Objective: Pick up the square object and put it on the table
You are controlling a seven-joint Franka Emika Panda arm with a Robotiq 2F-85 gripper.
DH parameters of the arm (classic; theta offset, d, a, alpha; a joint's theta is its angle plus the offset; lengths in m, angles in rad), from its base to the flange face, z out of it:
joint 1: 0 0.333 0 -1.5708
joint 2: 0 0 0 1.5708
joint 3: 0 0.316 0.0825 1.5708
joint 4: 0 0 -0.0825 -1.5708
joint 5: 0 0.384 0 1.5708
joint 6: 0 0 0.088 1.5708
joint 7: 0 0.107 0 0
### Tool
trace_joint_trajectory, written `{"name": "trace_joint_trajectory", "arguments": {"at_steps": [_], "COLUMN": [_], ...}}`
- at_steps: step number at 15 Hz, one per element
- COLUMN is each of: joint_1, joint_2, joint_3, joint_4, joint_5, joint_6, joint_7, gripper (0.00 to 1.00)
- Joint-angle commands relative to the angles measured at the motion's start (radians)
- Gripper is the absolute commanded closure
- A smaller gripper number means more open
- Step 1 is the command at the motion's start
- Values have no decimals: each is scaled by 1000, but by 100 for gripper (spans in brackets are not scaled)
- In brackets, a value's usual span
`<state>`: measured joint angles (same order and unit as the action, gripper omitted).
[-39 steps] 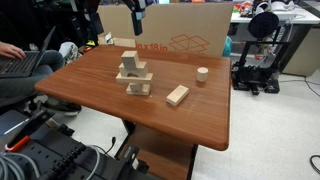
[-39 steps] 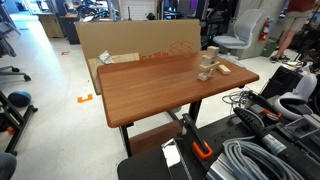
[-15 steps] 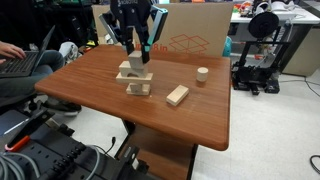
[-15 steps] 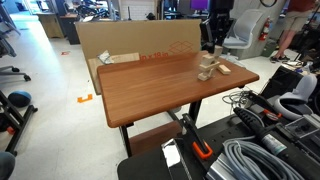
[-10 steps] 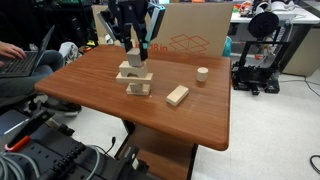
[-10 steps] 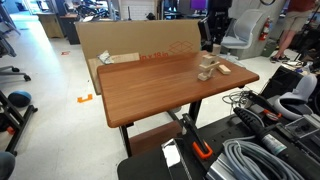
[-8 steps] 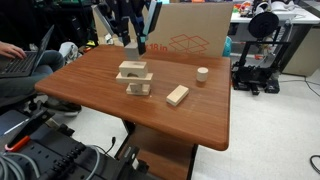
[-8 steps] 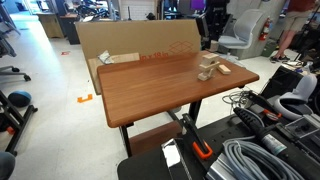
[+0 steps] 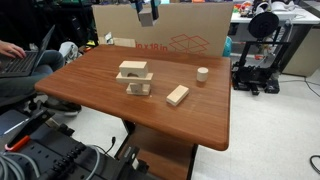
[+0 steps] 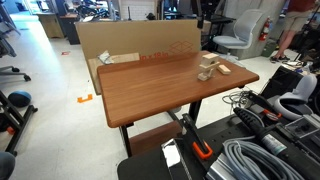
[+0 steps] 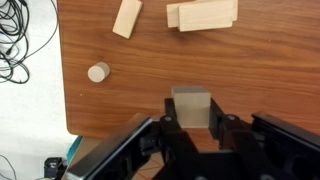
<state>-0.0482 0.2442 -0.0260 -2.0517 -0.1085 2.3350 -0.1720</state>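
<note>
My gripper comes down toward the short wooden cylinder's side next and releases the square object on the tabletop, since the wood between cylinder and stack lies bare.
In the wrist view the square object [image 11: 191, 108], a pale wooden cube, sits between my gripper's [image 11: 191, 124] black fingers [image 11: 168, 131], which are shut on its two sides. It hangs high above the table [image 11: 150, 70], near the table's edge. In an exterior view my gripper [image 9: 147, 12] is at the top of the frame, well above the remaining stack of wooden blocks [image 9: 133, 78]; the cube itself is plain to see there between the fingers. The same stack [image 10: 207, 68] shows in both exterior views.
A flat rectangular block [image 9: 177, 95] and a short wooden cylinder [image 9: 202, 73] lie on the table right of the stack. A large cardboard box [image 9: 190, 40] stands behind the table. A seated person with a laptop [image 9: 20, 62] is at the left edge. Cables [image 11: 20, 50] lie on the floor.
My gripper has risen up and away from the stack with the cube in it. The stack is one piece lower; the other blocks have not moved.
</note>
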Motion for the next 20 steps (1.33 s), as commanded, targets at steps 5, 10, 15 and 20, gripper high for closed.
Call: {"name": "trace_joint_trajectory", "arguments": {"at_steps": [5,10,15,20], "joint_1": [-97,-133,-100,-88], "joint_2": [248,403,526,574], "joint_3": [27,58,46,37], "joint_4": [261,388,472,545], "joint_5": [109,120,60,36], "joint_6": [-39,-94,-139,-189], "joint_7": [-240,-320,-289,-256], "gripper": [92,92,92,41]}}
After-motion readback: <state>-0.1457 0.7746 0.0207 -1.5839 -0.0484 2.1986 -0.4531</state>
